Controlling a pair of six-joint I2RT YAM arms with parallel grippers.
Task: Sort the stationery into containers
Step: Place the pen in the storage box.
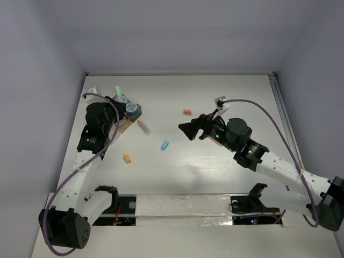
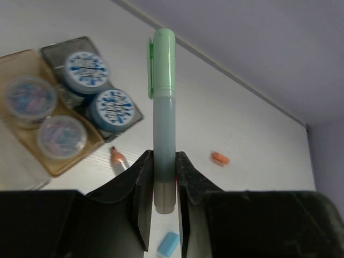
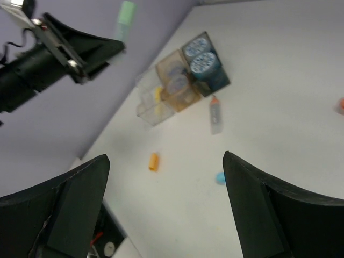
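Next, my left gripper travels to the left in the top view and down to release the green pen in the clear tray [image 2: 20, 161], since a yellow pen lies there.
My left gripper [image 2: 163, 185] is shut on the lower end of a pastel green pen [image 2: 163, 97], which sticks up from the jaws above the containers; in the top view the gripper [image 1: 116, 102] and the pen [image 1: 119, 90] are at the back left. A dark grey box [image 2: 54, 51] holds two blue-patterned tubs [image 2: 86, 70]. A tan tray [image 2: 16, 62] beside it holds two translucent cups [image 2: 62, 134]. My right gripper [image 3: 166, 183] is open and empty above mid-table [image 1: 187, 129]. A clear tray [image 3: 152, 107] stands next to the tan tray.
Loose on the table: an orange-tipped pen [image 1: 144, 127], a blue eraser [image 1: 165, 145], an orange eraser [image 1: 127, 158] near the left arm and another orange eraser [image 1: 187, 112] near the right gripper. Walls close the back and both sides.
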